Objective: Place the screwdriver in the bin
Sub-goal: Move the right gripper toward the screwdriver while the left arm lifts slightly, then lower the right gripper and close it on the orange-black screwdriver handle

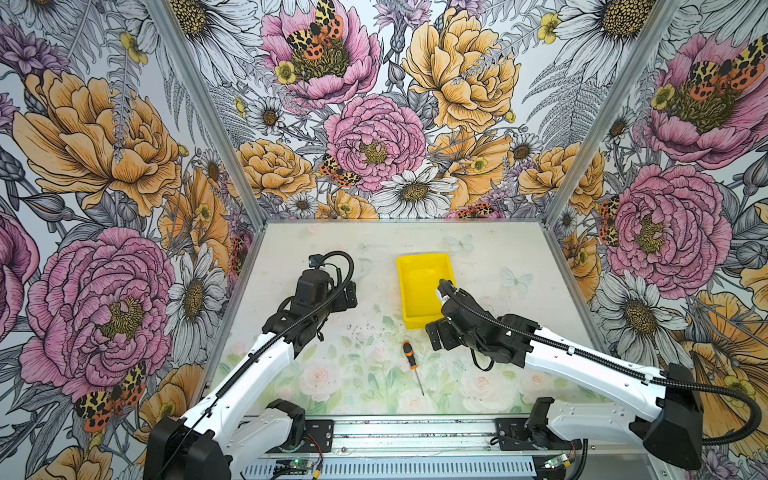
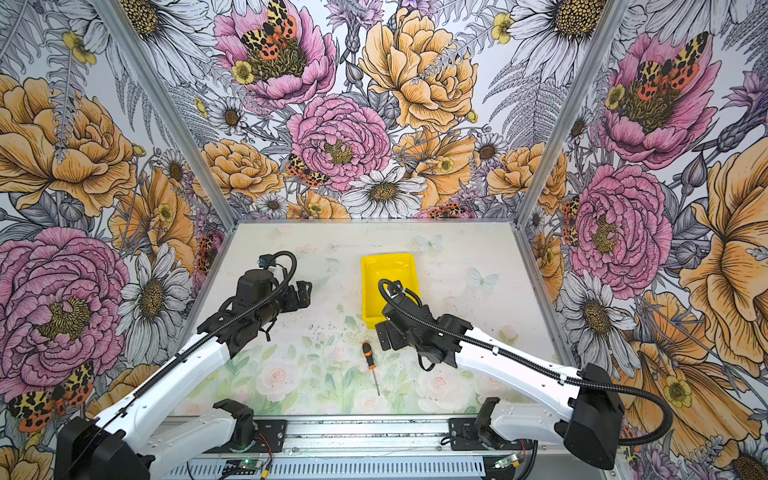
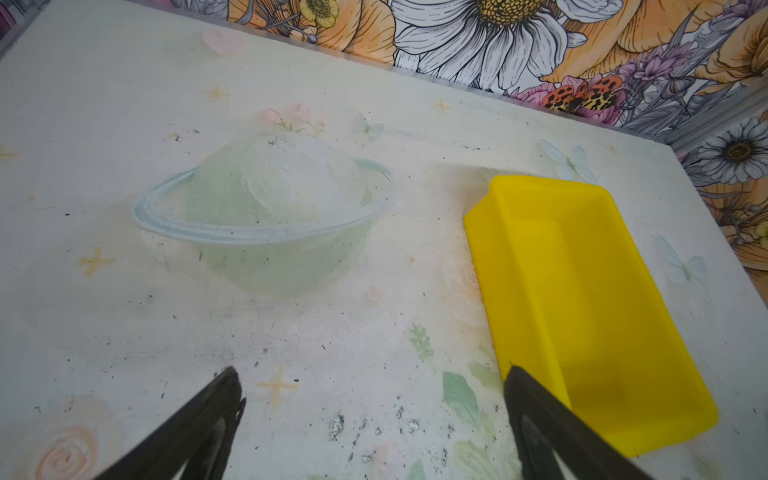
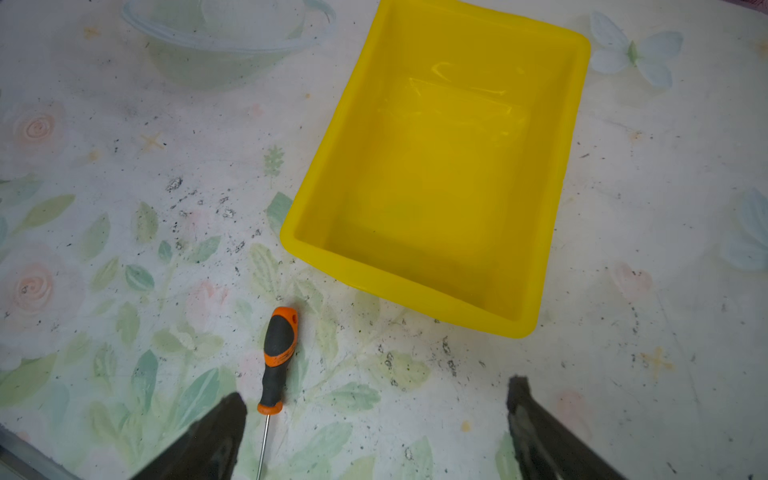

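The narrow black part of its handle [image 1: 412, 360] [image 4: 273, 385] lies below, nearer one fingertip than the other. My right gripper will next move sideways toward the screwdriver and go down onto that part.
The screwdriver [image 1: 409, 355] [image 2: 368, 355] lies flat on the table in both top views, its orange-and-black handle pointing toward the bin and its thin shaft toward the front rail. The yellow bin [image 1: 415, 286] [image 2: 382, 270] stands empty just behind it. My right gripper [image 1: 433, 334] [image 2: 384, 334] hangs open beside the bin's near corner, right of the handle and apart from it. In the right wrist view the screwdriver [image 4: 278, 357] lies next to one finger of that gripper [image 4: 376, 395], with the bin [image 4: 436, 174] beyond. My left gripper [image 1: 351, 295] [image 3: 372, 382] is open and empty, left of the bin [image 3: 582, 291].
Flower-printed walls [image 1: 199, 199] close the table in on the left, back and right. A metal rail [image 1: 415, 434] carrying both arm bases runs along the front edge. The tabletop [image 1: 332, 365] has a pale floral print and dark specks.
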You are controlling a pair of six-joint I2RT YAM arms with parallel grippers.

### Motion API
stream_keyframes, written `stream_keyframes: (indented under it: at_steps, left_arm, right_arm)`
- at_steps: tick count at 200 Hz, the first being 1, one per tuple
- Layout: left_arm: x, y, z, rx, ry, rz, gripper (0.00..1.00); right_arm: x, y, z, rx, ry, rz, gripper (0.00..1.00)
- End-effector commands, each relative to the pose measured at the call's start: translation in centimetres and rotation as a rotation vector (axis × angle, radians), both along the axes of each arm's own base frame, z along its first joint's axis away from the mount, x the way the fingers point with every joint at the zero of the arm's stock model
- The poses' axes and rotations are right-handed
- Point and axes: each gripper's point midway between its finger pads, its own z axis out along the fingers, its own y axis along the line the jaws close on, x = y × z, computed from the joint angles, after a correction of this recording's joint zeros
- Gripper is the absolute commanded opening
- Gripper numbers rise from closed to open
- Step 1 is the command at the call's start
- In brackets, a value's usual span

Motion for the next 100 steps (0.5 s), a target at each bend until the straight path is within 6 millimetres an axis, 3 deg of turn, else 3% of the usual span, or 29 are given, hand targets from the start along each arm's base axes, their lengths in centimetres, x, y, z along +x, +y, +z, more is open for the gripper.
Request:
stream_keyframes:
  at_steps: [1, 51, 100]
  left_arm:
    - [-2.8, 0.0, -2.6, -0.003, 0.102, 0.045, 0.98]
    - [-6.0, 0.3, -2.4, -0.055, 0.165, 0.091, 0.99]
    - [-5.4, 2.5, -3.6, -0.039, 0.18, 0.209, 0.99]
  right_arm:
    - [-0.7, 0.7, -0.8, 0.002, 0.053, -0.004, 0.99]
    - [-1.8, 3.4, -4.4, -0.011, 0.108, 0.079, 0.99]
    - [-1.9, 7.3, -6.7, -0.041, 0.153, 0.207, 0.98]
